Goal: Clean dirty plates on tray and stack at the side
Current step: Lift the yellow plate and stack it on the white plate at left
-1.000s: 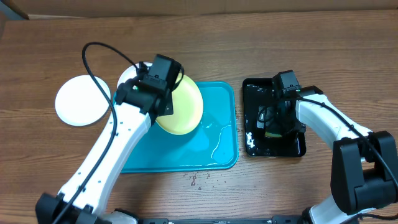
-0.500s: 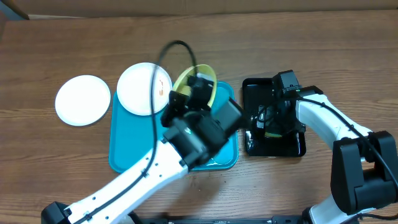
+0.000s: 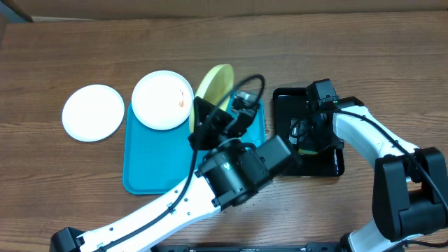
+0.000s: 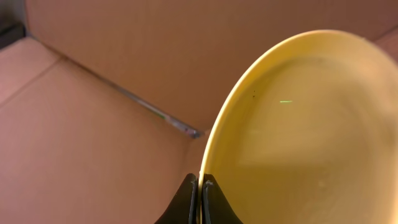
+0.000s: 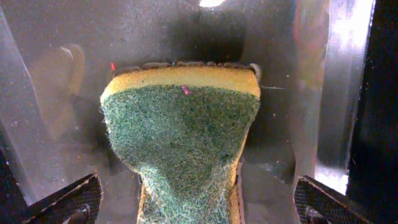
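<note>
The raised plate in my left gripper tilts down and left in the overhead view, flat onto the clean white plate (image 3: 92, 113) next, since stacking starts there.
My left gripper (image 4: 200, 186) is shut on the rim of the pale yellow-green plate (image 4: 298, 130) and holds it on edge, raised above the cyan tray (image 3: 150, 164); the plate shows edge-on in the overhead view (image 3: 213, 84). A white plate with an orange-brown smear (image 3: 162, 99) lies on the tray's far left corner. A clean white plate (image 3: 92, 113) lies on the table left of the tray. My right gripper (image 5: 196, 199) is open over a green-and-yellow sponge (image 5: 183, 137) in the black tray (image 3: 283, 164).
The black tray is wet and glossy and sits right of the cyan tray. A cardboard wall (image 4: 124, 62) runs along the table's far edge. Small crumbs lie on the wood in front of the cyan tray, mostly hidden by my left arm.
My left arm has swung right and up, lifting the yellow-green plate off the tray and tilting it on edge. The smeared white plate is now uncovered. The right arm has not moved.
</note>
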### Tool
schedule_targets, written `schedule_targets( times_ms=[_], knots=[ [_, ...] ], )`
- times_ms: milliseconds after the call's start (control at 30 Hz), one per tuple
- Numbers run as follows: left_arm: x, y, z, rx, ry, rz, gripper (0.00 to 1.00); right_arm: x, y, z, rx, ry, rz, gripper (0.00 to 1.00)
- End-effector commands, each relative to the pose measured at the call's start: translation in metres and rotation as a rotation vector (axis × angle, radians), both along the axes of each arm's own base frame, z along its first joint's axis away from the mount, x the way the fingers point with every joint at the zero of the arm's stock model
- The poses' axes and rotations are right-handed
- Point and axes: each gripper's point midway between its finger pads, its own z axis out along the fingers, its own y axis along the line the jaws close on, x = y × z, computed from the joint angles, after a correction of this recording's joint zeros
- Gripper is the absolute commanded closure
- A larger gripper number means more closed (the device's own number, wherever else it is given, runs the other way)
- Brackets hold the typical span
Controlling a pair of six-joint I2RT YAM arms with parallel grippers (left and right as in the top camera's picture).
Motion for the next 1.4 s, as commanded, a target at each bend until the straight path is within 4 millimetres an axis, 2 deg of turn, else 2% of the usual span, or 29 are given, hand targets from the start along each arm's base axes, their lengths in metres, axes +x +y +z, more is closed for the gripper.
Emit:
schedule_targets(
  times_ms=[0, 300, 467, 533, 633, 733, 800, 967, 1067, 1200, 1267, 1367],
  knots=[
    [-0.003, -0.001, 0.017, 0.049, -0.057, 0.016, 0.96, 0.001, -0.002, 0.004, -0.003, -0.018, -0.004, 0.00],
    [-0.002, -0.006, 0.017, 0.002, -0.071, 0.010, 0.96, 0.001, -0.002, 0.005, -0.003, -0.019, -0.004, 0.00],
    [0.014, -0.007, -0.021, -0.207, 0.077, -0.022, 0.96, 0.001, -0.002, 0.005, -0.003, -0.019, -0.004, 0.00],
    [0.023, 0.000, -0.038, -0.301, 0.146, -0.001, 0.96, 0.001, -0.002, 0.005, -0.003, -0.019, -0.004, 0.00],
    [0.039, 0.023, -0.064, -0.465, 0.243, 0.075, 0.96, 0.001, -0.002, 0.005, -0.003, -0.019, -0.004, 0.00],
    [0.055, 0.058, -0.089, -0.667, 0.326, 0.191, 0.96, 0.001, -0.002, 0.005, -0.003, -0.019, -0.004, 0.00],
    [0.064, 0.088, -0.103, -0.811, 0.362, 0.285, 0.96, 0.001, -0.002, 0.005, -0.003, -0.019, -0.004, 0.00],
    [0.076, 0.165, -0.124, -1.154, 0.401, 0.446, 0.96, 0.001, -0.002, 0.004, -0.003, -0.018, -0.004, 0.00],
    [0.071, 0.219, -0.127, -1.315, 0.362, 0.537, 0.96, 0.001, -0.002, 0.005, -0.003, -0.019, -0.004, 0.00],
    [0.055, 0.301, -0.128, -1.403, 0.187, 0.696, 0.96, 0.001, -0.002, 0.005, -0.003, -0.019, -0.004, 0.00],
    [0.048, 0.332, -0.131, -1.416, 0.112, 0.750, 0.96, 0.001, -0.002, 0.005, -0.003, -0.019, -0.004, 0.00],
    [0.040, 0.364, -0.142, -1.431, 0.058, 0.823, 0.96, 0.001, -0.002, 0.004, -0.003, -0.018, -0.004, 0.00]
  ],
)
